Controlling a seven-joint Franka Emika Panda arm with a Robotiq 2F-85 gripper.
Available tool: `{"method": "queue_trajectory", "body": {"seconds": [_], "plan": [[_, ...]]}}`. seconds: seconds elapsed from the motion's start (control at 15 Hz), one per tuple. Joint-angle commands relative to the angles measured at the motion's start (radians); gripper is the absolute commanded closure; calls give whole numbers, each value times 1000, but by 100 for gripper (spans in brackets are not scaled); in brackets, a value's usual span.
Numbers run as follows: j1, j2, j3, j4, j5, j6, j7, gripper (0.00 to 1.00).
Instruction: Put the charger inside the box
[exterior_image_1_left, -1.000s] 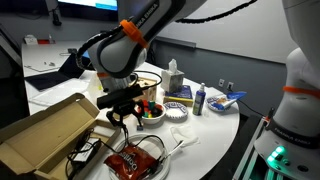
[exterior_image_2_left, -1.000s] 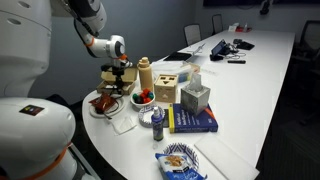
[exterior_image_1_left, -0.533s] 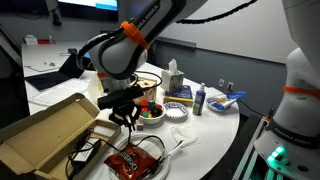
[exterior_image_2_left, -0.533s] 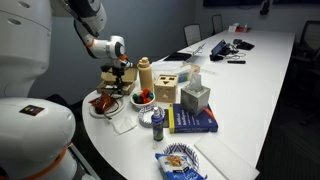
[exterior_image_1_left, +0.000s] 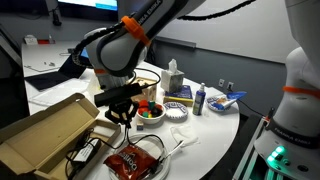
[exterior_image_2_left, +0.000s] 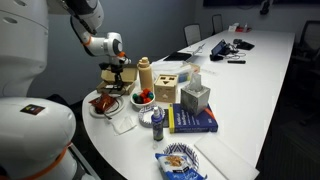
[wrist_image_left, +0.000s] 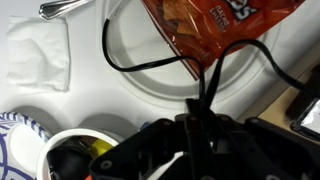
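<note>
My gripper goes up and to the right in the wrist view next, then down over the open brown box to release the cable, which hangs outside.
In the wrist view my gripper (wrist_image_left: 200, 115) is shut on the charger's thin black cable (wrist_image_left: 207, 85), which runs up from the fingertips and loops over a white plate (wrist_image_left: 150, 40). A dark block (wrist_image_left: 308, 115), possibly the power brick, lies at the right edge on brown cardboard. In an exterior view the gripper (exterior_image_1_left: 122, 112) hangs just right of the open brown box (exterior_image_1_left: 45, 135), above the cable tangle (exterior_image_1_left: 88, 150). The gripper (exterior_image_2_left: 118, 80) also shows at the table's far left end.
A red snack bag (exterior_image_1_left: 130, 162) lies on the plate below the gripper. A bowl of coloured items (exterior_image_1_left: 150, 112) stands close beside it. A napkin (wrist_image_left: 40, 55) and fork (wrist_image_left: 60, 8) lie nearby. A wooden cube (exterior_image_2_left: 166, 86), tissue box (exterior_image_2_left: 196, 98) and book (exterior_image_2_left: 192, 121) stand further along.
The jaws have closed from partly open onto the cable. The arm has barely shifted.
</note>
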Motion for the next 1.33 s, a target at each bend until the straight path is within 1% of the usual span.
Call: {"method": "queue_trajectory", "body": {"seconds": [0.0, 0.2, 0.47, 0.67, 0.8, 1.07, 1.27], "plan": [[36, -72, 11, 8, -59, -55, 17, 99], [66, -99, 24, 37, -104, -79, 29, 99], [127, -115, 9, 85, -248, -115, 80, 99], [153, -115, 8, 115, -334, -130, 105, 99], [163, -113, 10, 137, -371, -130, 108, 99], [157, -88, 15, 169, -364, -65, 99, 99], [135, -48, 13, 175, -344, 38, 62, 99]]}}
